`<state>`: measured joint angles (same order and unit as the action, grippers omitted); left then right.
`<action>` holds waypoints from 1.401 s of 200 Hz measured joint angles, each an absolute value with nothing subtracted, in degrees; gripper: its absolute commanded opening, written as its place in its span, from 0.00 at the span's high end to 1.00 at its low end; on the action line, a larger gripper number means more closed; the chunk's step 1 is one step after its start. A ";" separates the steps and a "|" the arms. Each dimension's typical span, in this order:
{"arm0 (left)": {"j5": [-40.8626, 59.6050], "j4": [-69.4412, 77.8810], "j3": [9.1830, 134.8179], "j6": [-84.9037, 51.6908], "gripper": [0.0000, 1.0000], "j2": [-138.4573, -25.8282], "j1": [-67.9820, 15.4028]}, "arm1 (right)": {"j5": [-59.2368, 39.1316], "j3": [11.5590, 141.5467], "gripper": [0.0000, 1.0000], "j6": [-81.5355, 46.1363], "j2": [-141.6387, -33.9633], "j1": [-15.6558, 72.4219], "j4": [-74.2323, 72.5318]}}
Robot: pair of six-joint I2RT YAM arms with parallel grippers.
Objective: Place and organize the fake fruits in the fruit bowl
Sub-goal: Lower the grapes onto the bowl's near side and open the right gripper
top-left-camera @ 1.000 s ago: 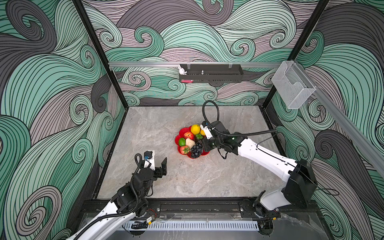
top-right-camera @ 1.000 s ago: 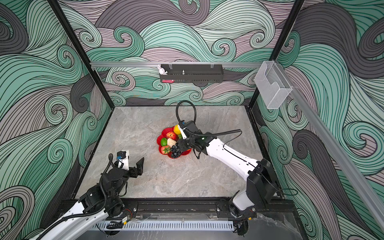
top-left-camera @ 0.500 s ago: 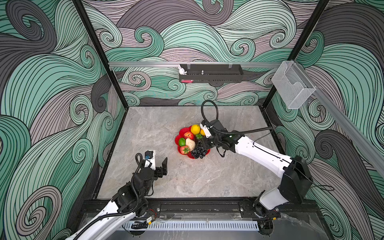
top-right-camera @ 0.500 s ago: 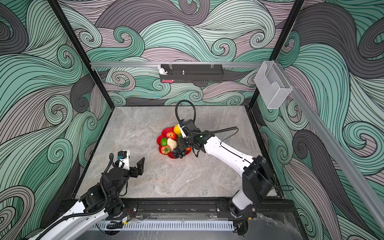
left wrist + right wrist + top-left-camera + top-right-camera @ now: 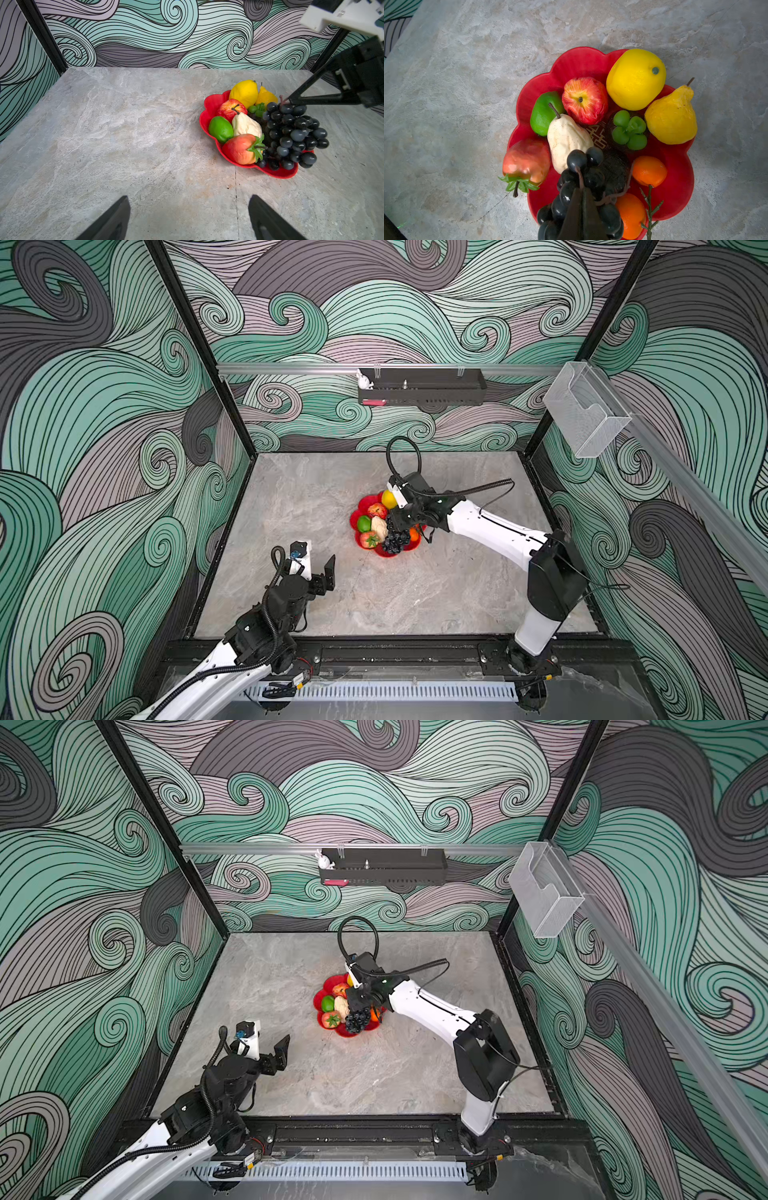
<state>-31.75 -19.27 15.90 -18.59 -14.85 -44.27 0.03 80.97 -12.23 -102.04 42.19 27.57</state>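
Observation:
My right gripper moves down toward the gap between cream pear and oranges next and releases the stem, since the grapes still hang over the bowl's rim.
The red flower-shaped fruit bowl sits mid-table. It holds a lemon, yellow pear, red apple, lime, cream pear, a red-orange leafy fruit and two oranges. My right gripper is shut on the stem of the dark grape bunch. The bunch hangs over the bowl's near side, its lowest grapes down at the rim. My left gripper stands open and holds nothing, near the front left.
A black tray hangs on the back-wall rail, with a small white figure at its end. A wire-mesh basket is fixed to the right rail. Patterned walls close in the grey stone table.
The right arm has swung left and back, carrying its wrist further over the bowl, with the grape bunch still in its grip. The left arm has hardly moved.

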 measured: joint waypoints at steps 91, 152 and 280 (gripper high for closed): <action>-31.70 -19.25 15.86 -18.57 0.09 -14.85 -44.27 | 0.89 86.78 1.00 -12.43 -106.83 41.17 28.10; -31.68 -19.25 15.84 -18.57 0.09 -14.85 -44.27 | 1.91 87.20 1.00 -12.73 -107.28 40.69 28.03; -31.46 -19.20 15.81 -18.48 0.09 -14.90 -44.27 | 2.68 84.84 0.72 -14.06 -107.26 39.03 27.75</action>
